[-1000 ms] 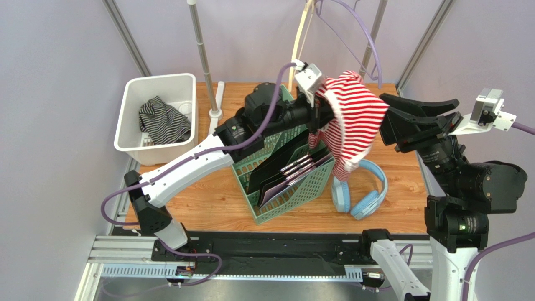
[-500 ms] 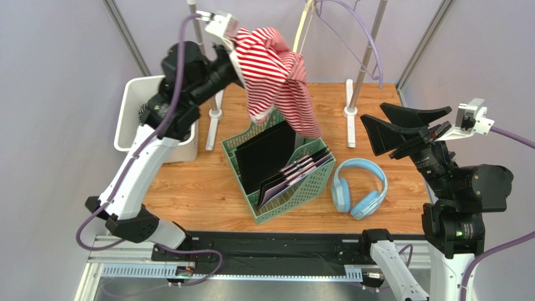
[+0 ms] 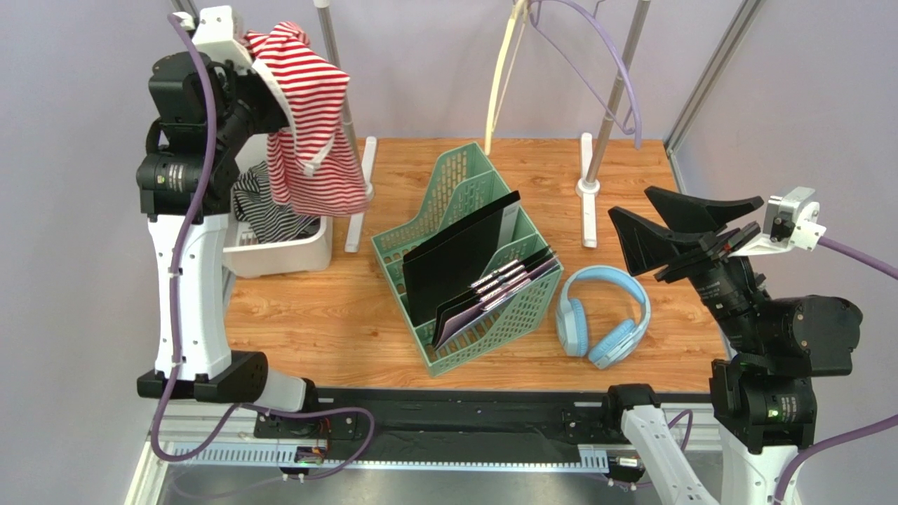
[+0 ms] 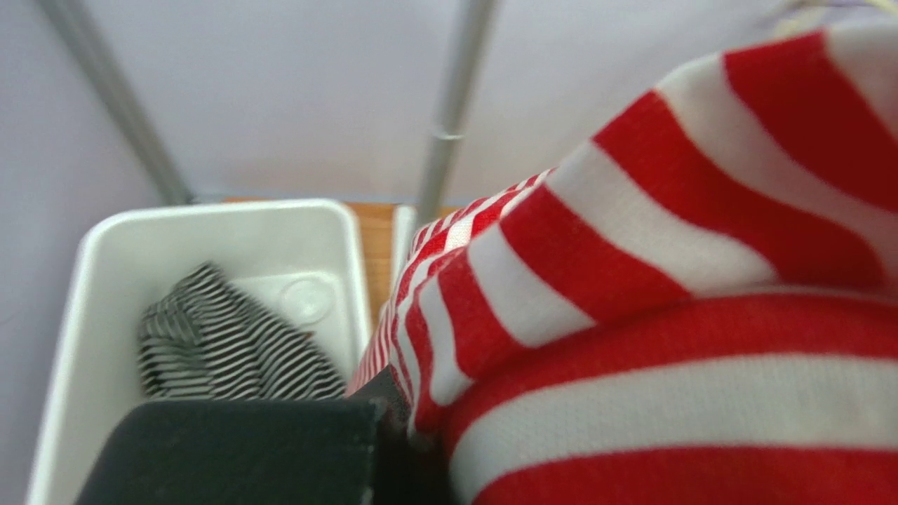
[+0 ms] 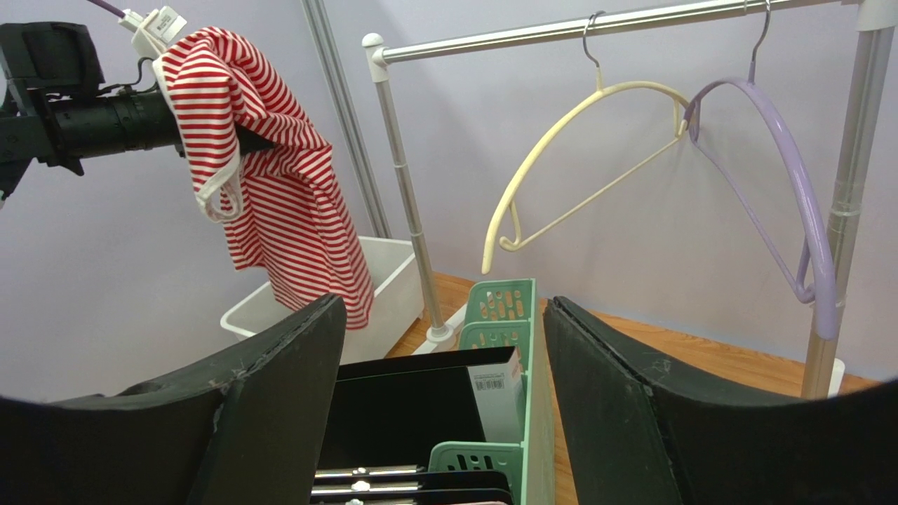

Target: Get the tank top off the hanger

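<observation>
I will tilt my left gripper downward next. I will bring the tank top (image 3: 316, 126) down, still high, toward the garment inside the open white bin (image 3: 274, 253).
My left gripper (image 3: 269, 89) is shut on the red and white striped tank top (image 3: 306, 137) and holds it high over the white bin (image 3: 274, 253) at the far left. The top fills the right part of the left wrist view (image 4: 685, 337) and hangs free in the right wrist view (image 5: 274, 179). A cream hanger (image 3: 504, 74) and a purple hanger (image 3: 601, 53) hang bare on the rail; both show in the right wrist view, the cream one (image 5: 574, 158) left of the purple one (image 5: 785, 179). My right gripper (image 3: 675, 216) is open and empty at the right.
The bin (image 4: 211, 226) holds a black and white striped garment (image 3: 264, 200). A green file rack (image 3: 464, 263) with black folders stands mid-table. Blue headphones (image 3: 603, 316) lie to its right. Rail posts (image 3: 596, 126) stand at the back.
My left arm has swung left with the tank top, from above the file rack to over the white bin. My right gripper has barely moved and stays open.
</observation>
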Available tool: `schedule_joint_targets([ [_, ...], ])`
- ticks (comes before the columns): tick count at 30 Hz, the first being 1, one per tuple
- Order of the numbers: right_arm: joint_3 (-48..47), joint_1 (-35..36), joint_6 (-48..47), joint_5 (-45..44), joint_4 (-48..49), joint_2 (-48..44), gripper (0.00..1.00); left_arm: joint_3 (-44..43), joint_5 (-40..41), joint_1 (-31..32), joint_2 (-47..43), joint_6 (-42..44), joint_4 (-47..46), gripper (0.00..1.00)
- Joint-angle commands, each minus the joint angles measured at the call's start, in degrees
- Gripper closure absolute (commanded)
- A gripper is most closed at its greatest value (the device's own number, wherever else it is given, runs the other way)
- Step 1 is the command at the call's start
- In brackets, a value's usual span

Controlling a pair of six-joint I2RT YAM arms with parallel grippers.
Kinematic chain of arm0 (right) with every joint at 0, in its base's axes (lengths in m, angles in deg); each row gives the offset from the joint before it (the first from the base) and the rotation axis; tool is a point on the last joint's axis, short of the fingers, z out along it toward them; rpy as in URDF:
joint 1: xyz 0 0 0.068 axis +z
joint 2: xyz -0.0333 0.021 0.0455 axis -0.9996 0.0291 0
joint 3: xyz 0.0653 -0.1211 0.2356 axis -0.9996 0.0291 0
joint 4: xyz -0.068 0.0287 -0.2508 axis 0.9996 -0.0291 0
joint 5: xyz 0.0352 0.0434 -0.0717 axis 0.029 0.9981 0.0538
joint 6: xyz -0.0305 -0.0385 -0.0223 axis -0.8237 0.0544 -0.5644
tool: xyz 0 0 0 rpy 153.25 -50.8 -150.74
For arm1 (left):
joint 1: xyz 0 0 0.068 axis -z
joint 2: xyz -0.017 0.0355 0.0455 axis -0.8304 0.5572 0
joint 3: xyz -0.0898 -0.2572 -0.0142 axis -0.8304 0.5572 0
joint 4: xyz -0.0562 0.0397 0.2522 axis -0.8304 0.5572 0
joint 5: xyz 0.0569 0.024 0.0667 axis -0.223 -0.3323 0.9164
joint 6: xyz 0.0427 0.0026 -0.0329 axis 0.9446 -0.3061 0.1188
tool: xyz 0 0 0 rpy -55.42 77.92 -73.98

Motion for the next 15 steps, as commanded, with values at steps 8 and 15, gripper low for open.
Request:
schedule_joint_targets([
  [8, 2.4, 0.7, -0.9, 0.4, 0.1, -0.9, 0.25, 2.6, 14.6, -8.4, 6.2, -7.0, 2.0, 1.00],
  [15, 2.4, 0.9, -1.6, 1.1, -1.8, -1.3, 0.25, 14.5, 16.0, -10.3, 2.1, -12.5, -3.4, 1.00],
])
